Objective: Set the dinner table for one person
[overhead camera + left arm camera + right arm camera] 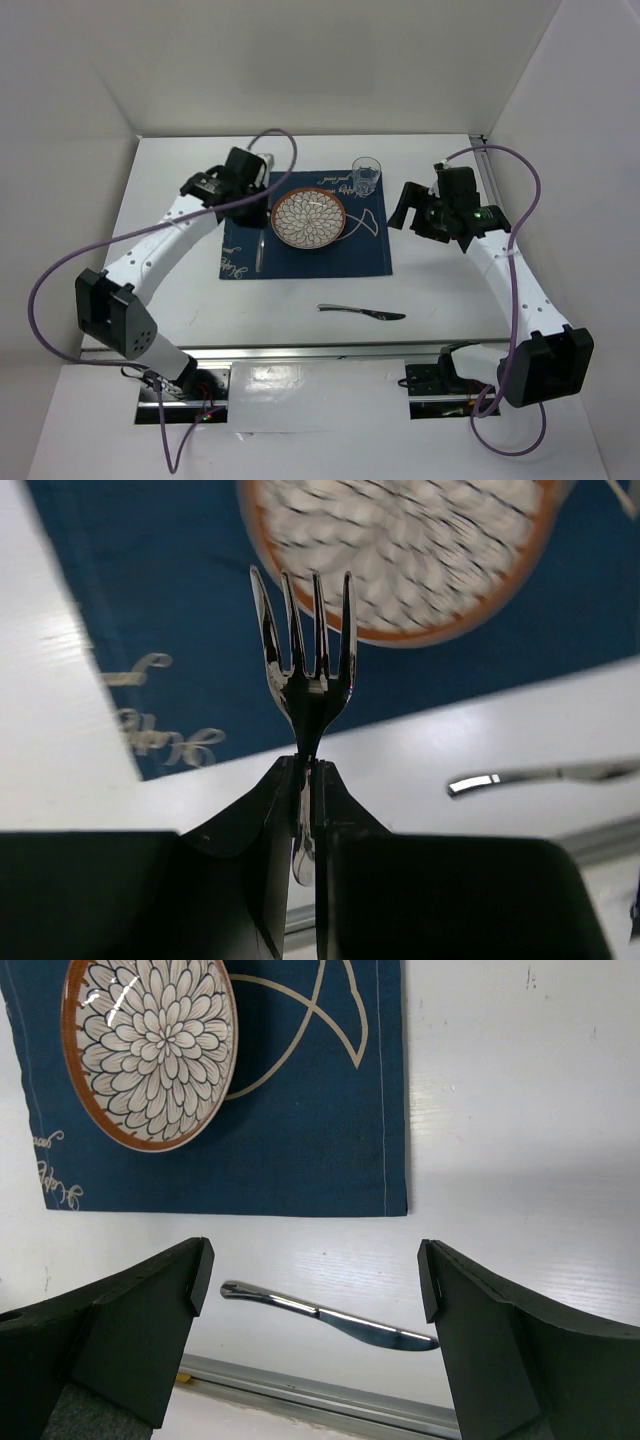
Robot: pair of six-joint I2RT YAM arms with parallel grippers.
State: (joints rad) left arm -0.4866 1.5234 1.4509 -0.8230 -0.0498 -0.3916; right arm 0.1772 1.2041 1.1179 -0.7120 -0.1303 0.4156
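I should move my left gripper down next onto the bare part of the placemat beside the plate [309,217] to release the fork's handle, because that part of the placemat is empty of cutlery.
My left gripper [261,200] [308,767] is shut on the handle of a silver fork [261,243] [311,695]. The fork's tines point out over the left part of the dark blue placemat [370,256] [180,610] [320,1130], beside the flower-patterned plate [309,217] [410,550] [150,1050]. A clear glass [366,175] stands at the placemat's far edge. A silver knife [362,312] [540,776] [330,1315] lies on the white dinner table [450,290] in front of the placemat. My right gripper [405,210] [315,1270] hangs open and empty, to the right of the placemat.
A metal rail [330,350] [320,1395] runs along the table's near edge. White walls close in the left, back and right sides. Purple cables loop over both arms.
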